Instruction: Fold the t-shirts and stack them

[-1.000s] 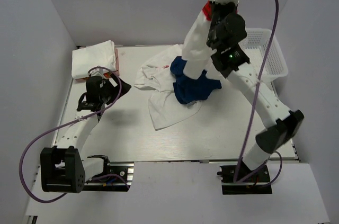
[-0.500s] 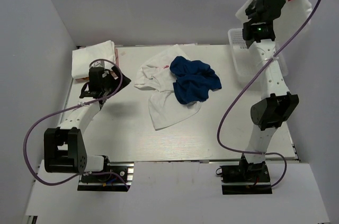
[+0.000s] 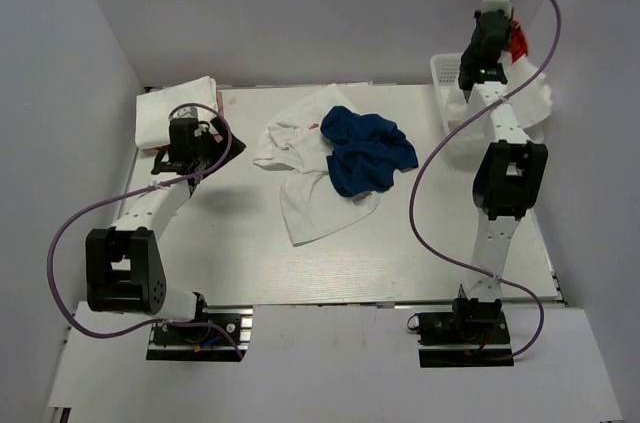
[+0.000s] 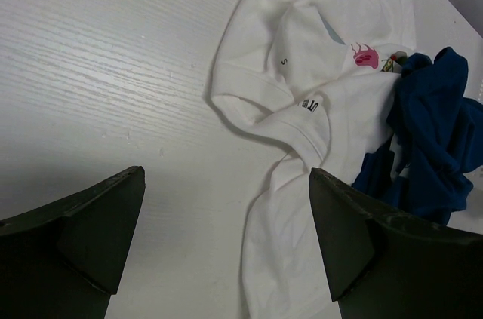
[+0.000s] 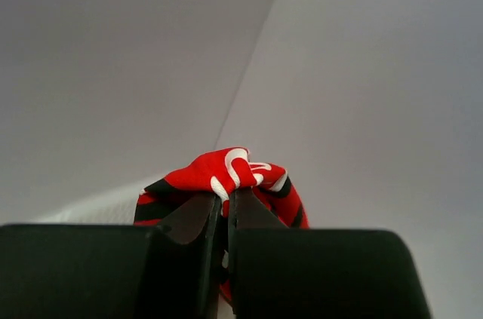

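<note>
My right gripper brings the white shirt down into the white basket next, then releases the shirt inside, since the shirt still hangs over the basket.
A crumpled white t-shirt (image 3: 300,158) lies mid-table with a crumpled blue t-shirt (image 3: 368,155) partly on top of it; both show in the left wrist view, white (image 4: 317,55) and blue (image 4: 441,134). A folded white shirt (image 3: 178,111) sits at the back left corner. My left gripper (image 3: 212,146) is open and empty, low over bare table just left of the white shirt (image 4: 226,213). My right gripper (image 3: 503,35) is raised high at the back right, shut on a white shirt with red and black print (image 5: 226,172), which hangs down over the basket (image 3: 530,83).
A white plastic basket (image 3: 445,93) stands at the back right corner of the table. A pinkish item (image 3: 222,113) lies under the folded stack. Grey walls enclose the table on the left, back and right.
My right arm swung from above the middle of the table to the far right, carrying the printed shirt off the pile, then dropped a little. My left gripper shifted slightly back.
</note>
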### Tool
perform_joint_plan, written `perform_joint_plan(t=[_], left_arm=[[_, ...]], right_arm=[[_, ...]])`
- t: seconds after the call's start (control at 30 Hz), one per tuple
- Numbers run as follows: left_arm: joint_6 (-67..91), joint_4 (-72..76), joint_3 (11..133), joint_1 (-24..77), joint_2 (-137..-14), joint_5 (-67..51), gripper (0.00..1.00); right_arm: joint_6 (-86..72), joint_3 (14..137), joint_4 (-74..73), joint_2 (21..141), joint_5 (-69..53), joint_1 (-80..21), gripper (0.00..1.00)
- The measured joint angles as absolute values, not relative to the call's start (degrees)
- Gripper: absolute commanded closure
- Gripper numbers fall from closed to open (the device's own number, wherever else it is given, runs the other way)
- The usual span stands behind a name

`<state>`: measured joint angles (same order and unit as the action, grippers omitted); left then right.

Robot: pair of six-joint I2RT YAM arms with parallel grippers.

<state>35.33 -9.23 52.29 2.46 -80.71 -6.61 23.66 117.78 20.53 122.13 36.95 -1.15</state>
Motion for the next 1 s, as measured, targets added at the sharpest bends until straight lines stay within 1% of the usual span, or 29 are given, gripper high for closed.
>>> perform_joint_plan(t=[0.2, 0.37, 0.47, 0.53, 0.6, 0.63, 0.67, 0.7, 0.73, 0.77, 0.8, 0.9, 1.0], left_arm=[[35.16, -9.08, 54.7, 2.46, -83.64, -6.04, 0.01], [35.14, -10.72, 55.92, 2.46, -86.46, -5.02, 0.01], [35.14, -12.23, 56.23, 2.46, -87.02, -4.32, 0.01], [35.11, -12.58, 56.34, 2.46, -87.02, -3.9, 0.01], [34.87, -12.88, 56.45, 2.46, -87.02, -3.84, 0.01], [34.7, -13.06, 56.55, 2.46, -87.02, -4.12, 0.01], [34.48, -13.37, 56.8, 2.46, -87.02, -4.51, 0.01], [34.13, -13.76, 57.17, 2.5, -87.02, -4.91, 0.01], [33.8, -14.22, 57.78, 2.59, -87.0, -5.04, 0.01], [33.63, -14.63, 58.3, 2.68, -86.87, -5.02, 0.01], [33.58, -14.79, 58.63, 2.76, -86.52, -5.02, 0.01], [33.5, -15.46, 58.48, 2.74, -83.74, -4.95, 0.01], [33.5, -15.92, 56.88, 2.74, -78.0, -4.1, 0.01]], right_arm=[[13.32, 114.48, 12.93, 129.03, 32.56, -0.3, 1.0], [2.26, 114.17, 6.44, 132.11, 33.74, 1.21, 1.0], [-4.62, 111.48, 3.42, 132.16, 34.54, 3.31, 1.0], [-8.03, 109.06, 1.17, 132.16, 34.65, 4.69, 0.89], [-10.63, 107.33, -2.24, 132.16, 34.24, 5.82, 0.74], [-11.7, 106.89, -3.95, 132.16, 33.87, 6.37, 0.59], [-12.43, 106.67, -5.28, 132.16, 33.26, 6.79, 0.52], [-12.75, 106.5, -6.13, 132.0, 32.27, 7.07, 0.48], [-12.67, 105.75, -6.76, 131.22, 30.41, 7.27, 0.4], [-12.67, 104.92, -7.33, 130.19, 28.67, 7.29, 0.13], [-12.78, 103.63, -7.51, 128.46, 26.5, 7.27, 0.1], [-11.86, 99.35, -8.73, 120.51, 20.49, 6.72, 0.1], [-10.92, 96.77, -8.62, 111.26, 14.35, 5.91, 0.1]])
